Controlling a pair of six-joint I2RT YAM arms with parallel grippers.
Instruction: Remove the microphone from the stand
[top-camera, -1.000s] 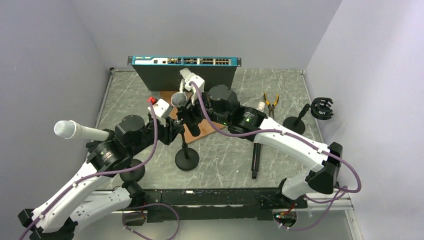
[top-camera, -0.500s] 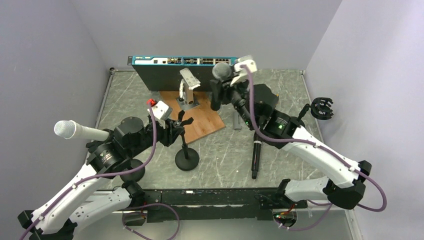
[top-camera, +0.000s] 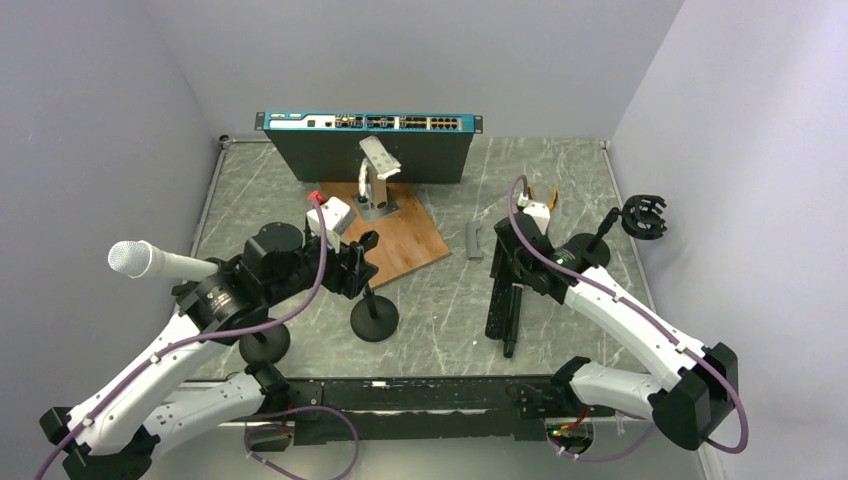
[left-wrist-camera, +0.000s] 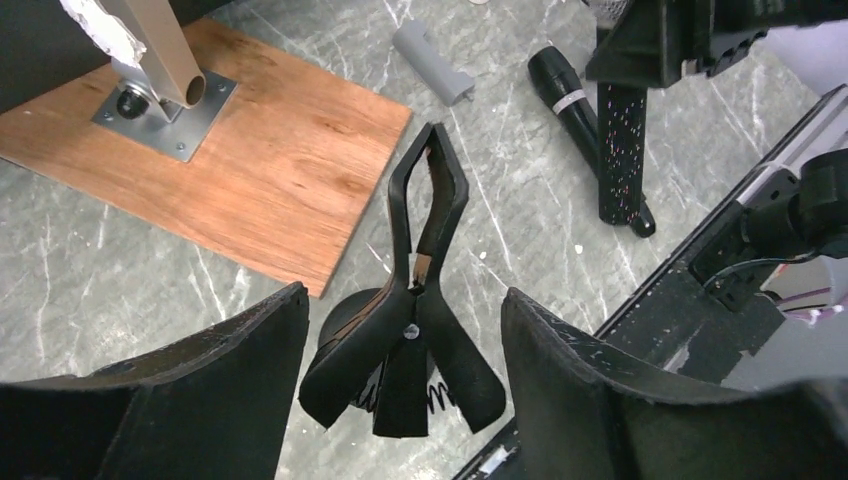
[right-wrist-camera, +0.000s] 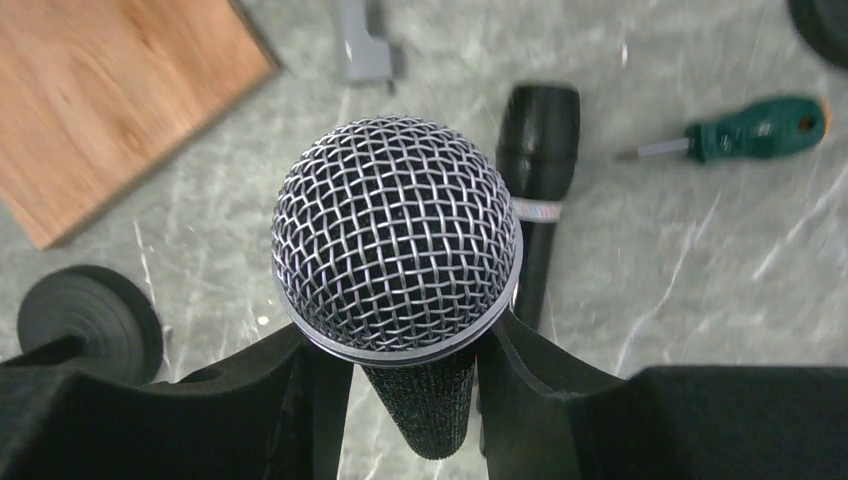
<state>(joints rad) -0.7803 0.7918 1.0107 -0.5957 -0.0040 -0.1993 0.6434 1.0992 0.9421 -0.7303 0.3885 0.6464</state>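
Observation:
The held microphone goes down onto the bare marble (top-camera: 490, 349) beside the second microphone next, since that free spot lies below. My right gripper then releases the held one's handle.
The microphone (right-wrist-camera: 397, 235), with a silver mesh head and a black speckled handle, is in my right gripper (right-wrist-camera: 400, 340), which is shut on the handle just under the head. In the top view it hangs low over the table (top-camera: 497, 305), right of the stand, with my right gripper (top-camera: 505, 255) on it. The stand's black spring clip (left-wrist-camera: 425, 230) holds nothing and its tips are together. My left gripper (left-wrist-camera: 405, 295) is open, its fingers either side of the clip's handles and apart from them. The stand's round base (top-camera: 374, 322) rests on the marble.
A second black microphone (top-camera: 510, 325) lies on the table beside the held one. A third microphone (top-camera: 150, 262) sits on a stand at the left. A wooden board (top-camera: 400, 245), grey part (top-camera: 474, 240), pliers (top-camera: 541, 200), green screwdriver (right-wrist-camera: 760, 128), network switch (top-camera: 368, 122) and shock-mount stand (top-camera: 643, 215) surround them.
My right arm carried the microphone out of the clip, up toward the back, then down to the right of the stand. My left gripper opened off the clip's handles.

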